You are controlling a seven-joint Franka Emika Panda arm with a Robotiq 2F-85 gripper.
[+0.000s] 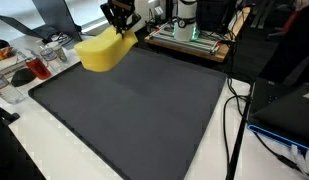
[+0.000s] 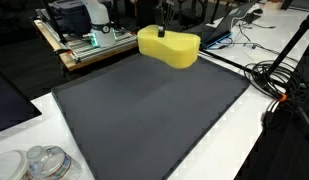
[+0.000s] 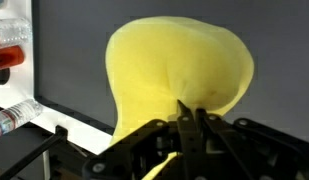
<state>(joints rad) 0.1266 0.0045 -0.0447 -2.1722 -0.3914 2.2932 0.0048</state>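
My gripper rises next and carries the sponge toward the bottles. Then it releases the sponge's top edge high above the mat's border (image 1: 58, 102) beside them, since that part of the mat lies bare.
A soft yellow sponge-like cloth (image 1: 102, 52) hangs in the air above the far edge of a dark grey mat (image 1: 134, 115). It also shows in an exterior view (image 2: 169, 47) and fills the wrist view (image 3: 174, 70). My gripper (image 1: 119, 22) is shut on the cloth's top edge, pinching it between its fingertips (image 3: 191, 115). In an exterior view the gripper (image 2: 165, 28) is visible above the cloth.
The mat (image 2: 154, 110) lies on a white table. Plastic cups and bottles (image 1: 34, 65) stand at one side, lidded containers (image 2: 39, 162) near a corner. A wooden board with equipment (image 2: 89, 40) sits behind. Cables (image 2: 279, 80) run along the edge.
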